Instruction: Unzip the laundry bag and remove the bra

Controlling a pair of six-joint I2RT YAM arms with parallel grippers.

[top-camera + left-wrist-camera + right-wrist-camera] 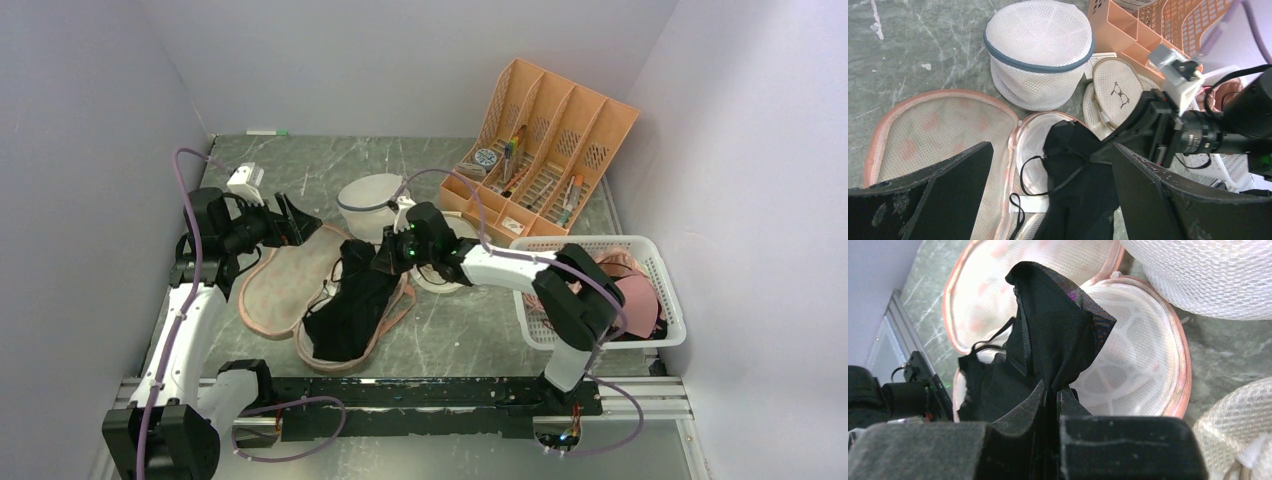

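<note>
I will raise my right gripper, carry the bra (350,305) to the right in the top view over the white basket and release it, as pink garments lie there.
The laundry bag (275,285) lies unzipped and spread flat, lining up, with pink edging. The black bra (350,305) lies across its right half, one end lifted. My right gripper (382,262) is shut on that lifted end; in the right wrist view the gripper (1053,390) pinches a peak of the bra (1058,330) above the bag (1143,365). My left gripper (300,220) is open and empty above the bag's far left edge. In the left wrist view the gripper (1048,200) stands wide open over the bag (938,130) and the bra (1083,175).
A white dome mesh bag with blue trim (368,205) stands behind the laundry bag, and a round cream bag (445,272) lies right of it. An orange organizer (545,160) is at the back right. A white basket (655,255) with pink garments is at the right.
</note>
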